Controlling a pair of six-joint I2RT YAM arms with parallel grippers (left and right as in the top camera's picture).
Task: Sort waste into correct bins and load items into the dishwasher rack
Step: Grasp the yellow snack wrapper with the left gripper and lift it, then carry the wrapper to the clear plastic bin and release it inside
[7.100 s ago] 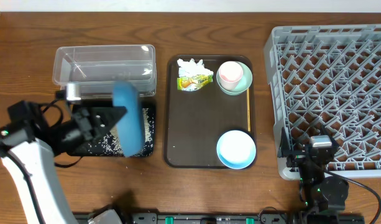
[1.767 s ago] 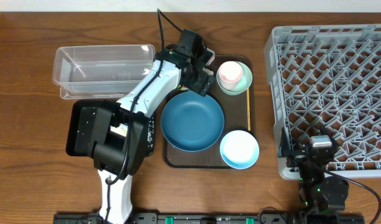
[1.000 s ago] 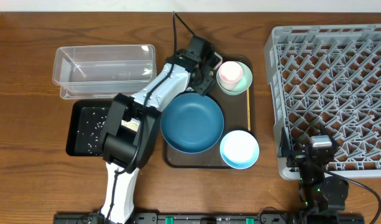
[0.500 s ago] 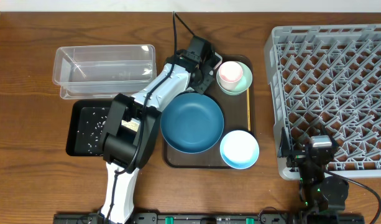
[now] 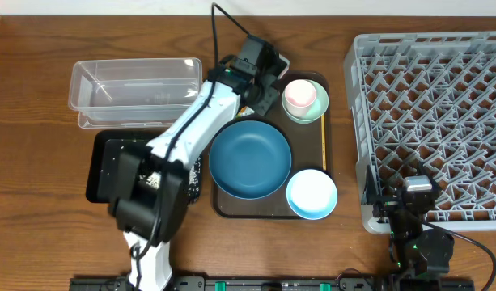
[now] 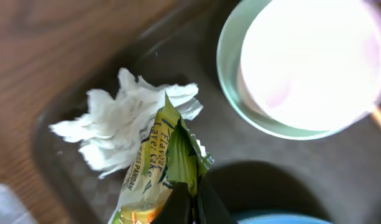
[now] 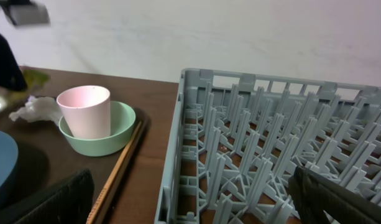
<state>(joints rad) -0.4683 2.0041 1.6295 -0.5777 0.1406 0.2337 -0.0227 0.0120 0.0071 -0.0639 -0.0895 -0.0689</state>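
Note:
My left gripper will next lift the green-yellow wrapper, swing to the left in the overhead view and let go of it over the clear tub (image 5: pixel 138 90), which is empty.
In the left wrist view my left gripper (image 6: pixel 191 202) is shut on the green-yellow wrapper (image 6: pixel 159 155), which is held up above the crumpled white tissue (image 6: pixel 115 121) on the brown serving tray. In the overhead view the left gripper (image 5: pixel 252 79) sits at the tray's far left corner and hides both. The pink cup (image 5: pixel 299 94) stands in the pale green bowl (image 5: pixel 316 111). The dark blue bowl (image 5: pixel 250 158) and light blue bowl (image 5: pixel 311 194) rest on the tray. My right gripper (image 7: pixel 202 205) is open at the front left corner of the grey rack (image 5: pixel 434 121).
The clear tub (image 5: pixel 134 89) stands at the far left, with the black tray (image 5: pixel 102 174) in front of it, partly under my left arm and with rice grains (image 5: pixel 196 171) in it. The brown serving tray (image 5: pixel 312 149) has a wooden stick (image 5: pixel 324 145) along its right side.
The left gripper has shifted slightly up and left over the tray's far corner, and the arm has swung left over the black tray. The right arm has not moved.

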